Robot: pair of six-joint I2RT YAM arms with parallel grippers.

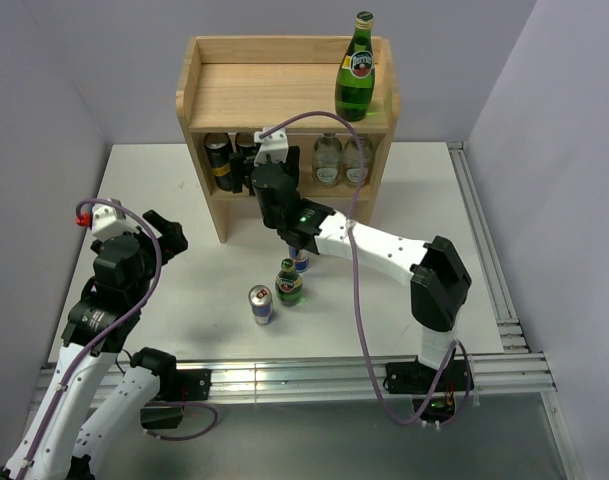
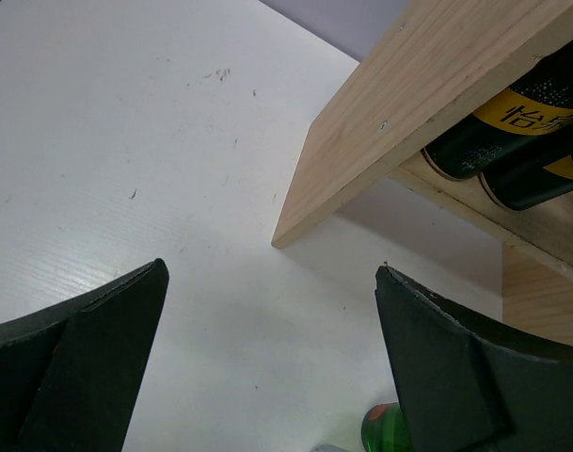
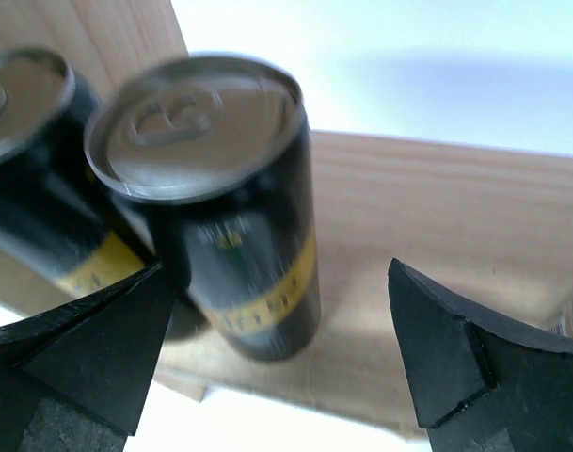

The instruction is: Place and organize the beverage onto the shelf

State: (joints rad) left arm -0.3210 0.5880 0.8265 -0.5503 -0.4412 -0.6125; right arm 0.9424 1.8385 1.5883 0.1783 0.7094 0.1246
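Observation:
The small green bottle still stands on the table. Next, I will pull my right gripper back from the nearer can and lower it around the small green bottle's body (image 1: 289,287).
The wooden shelf (image 1: 284,95) stands at the back. Two black-and-gold cans (image 1: 220,160) stand at the left of its lower tier. They also show in the right wrist view, the nearer can (image 3: 220,207) beside the other can (image 3: 27,160). My right gripper (image 1: 249,178) is open in front of the nearer can, its jaws apart and not touching it (image 3: 277,273). A tall green bottle (image 1: 356,70) stands on the top tier at the right. On the table stand a small green bottle (image 1: 289,283), a blue-and-silver can (image 1: 260,304) and a second one (image 1: 301,261) partly hidden under my right arm. My left gripper (image 1: 174,235) is open and empty (image 2: 272,273).
Two clear bottles (image 1: 342,160) stand at the right of the lower tier. The shelf's left side panel (image 2: 408,104) is just ahead of my left gripper. The small green bottle's edge (image 2: 385,428) shows at the bottom of the left wrist view.

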